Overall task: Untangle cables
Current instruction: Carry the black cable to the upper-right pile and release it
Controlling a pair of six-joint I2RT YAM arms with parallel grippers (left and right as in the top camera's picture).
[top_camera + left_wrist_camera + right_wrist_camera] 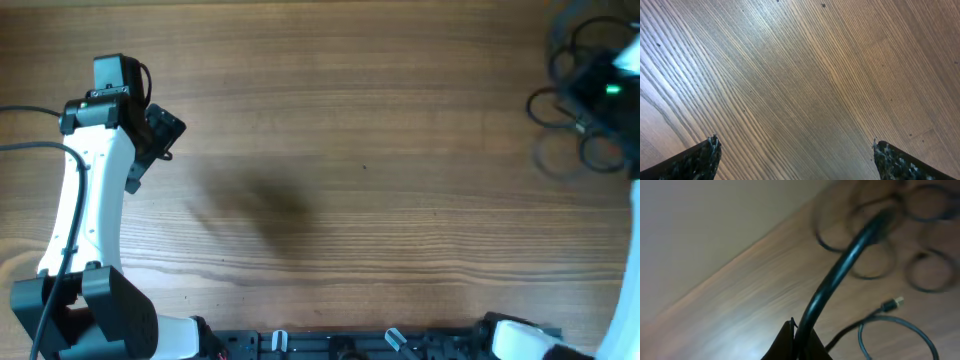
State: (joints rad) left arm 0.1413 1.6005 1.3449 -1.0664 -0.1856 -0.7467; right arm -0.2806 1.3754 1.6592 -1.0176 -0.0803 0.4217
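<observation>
The black loops lie on the wood at the table's far corner, below my right gripper. It should move down toward them next and release the cable there.
The cables (pixel 570 110) lie as several thin black loops at the table's far right corner. My right gripper (pixel 603 88) hangs over them. In the right wrist view it (pixel 802 328) is shut on one black cable (pixel 840 275), which rises from between the jaws toward the blurred loops (pixel 927 275). A metal-tipped plug (pixel 894 302) lies loose on the wood beside another loop (pixel 890 335). My left gripper (pixel 160 135) is far off at the table's left. It (pixel 797 152) stands wide open over bare wood, nothing between its fingers.
The table's far edge (pixel 740 260) runs just behind the cables, with a pale wall beyond. A black rail with clips (pixel 340 345) lines the near edge between the arm bases. The left arm's own thick wire (pixel 40 145) trails off the left side.
</observation>
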